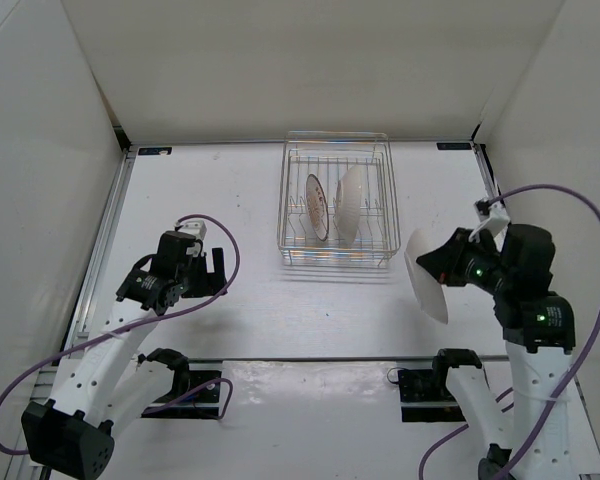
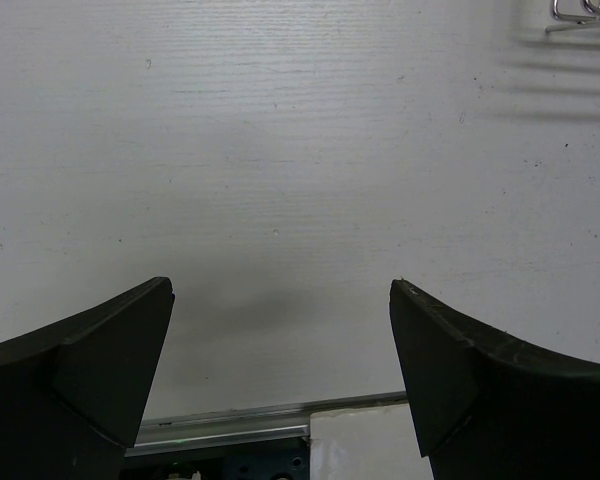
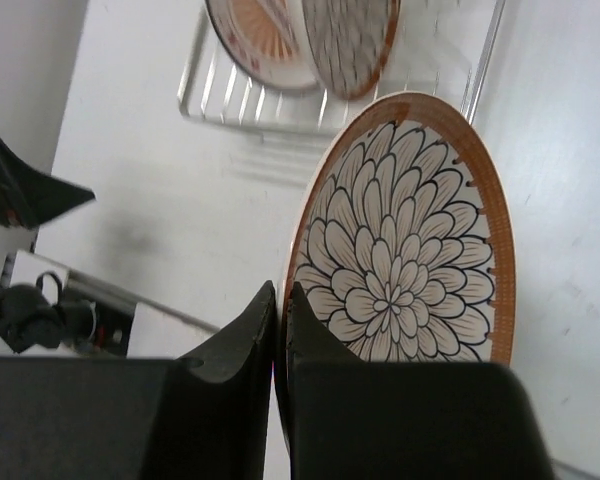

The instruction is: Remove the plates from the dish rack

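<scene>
The plate is hanging on its edge, so my right gripper should next tilt down and to the left in the top view to free the plate onto the bare tabletop.
The silver wire dish rack stands at the back middle of the table. Two plates stand upright in it: a smaller plate with an orange centre and a larger plate beside it. In the right wrist view the rack and both plates show at the top. My right gripper is shut on the rim of a third, petal-patterned plate. It holds that plate on edge right of the rack, above the table. My left gripper is open and empty over bare table.
White walls enclose the table on the left, back and right. A metal rail runs along the near side below my left gripper. A corner of the rack shows at the top right of the left wrist view. Purple cables loop from both arms.
</scene>
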Robot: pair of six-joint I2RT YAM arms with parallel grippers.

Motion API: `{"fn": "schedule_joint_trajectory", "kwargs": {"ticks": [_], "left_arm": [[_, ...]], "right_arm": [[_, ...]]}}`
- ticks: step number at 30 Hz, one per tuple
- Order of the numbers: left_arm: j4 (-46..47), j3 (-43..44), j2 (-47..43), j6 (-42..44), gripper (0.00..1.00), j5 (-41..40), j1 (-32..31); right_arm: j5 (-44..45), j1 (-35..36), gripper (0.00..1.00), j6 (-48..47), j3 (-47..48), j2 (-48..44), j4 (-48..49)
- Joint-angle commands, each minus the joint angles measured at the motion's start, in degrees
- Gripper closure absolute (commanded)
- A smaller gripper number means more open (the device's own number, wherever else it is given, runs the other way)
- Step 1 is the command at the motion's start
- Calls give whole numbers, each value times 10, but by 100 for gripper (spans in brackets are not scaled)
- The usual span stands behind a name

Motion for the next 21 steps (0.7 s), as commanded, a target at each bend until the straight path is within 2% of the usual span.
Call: {"fn": "schedule_joint_trajectory", "kwargs": {"ticks": [1,3,10,17,21], "left_arm": [[-1,21,-9,0,0,-8,-1],[-3,20,-8,-1,0,-9,-1],[-7,23,-1,0,0,-9,-2],[-7,25,6,1,0,-11,-1],[-8,25,14,0,0,-10,-1]], "right_arm": [[-43,-1,100,5,-82,-22,4],[-61,0,100,9,-105,-22,-2],[-27,-2,100,-3,-216,-77,-2],[-47,-1,100,58,-364,-129,134],[-61,-2,100,93,-403,-125,218]]}}
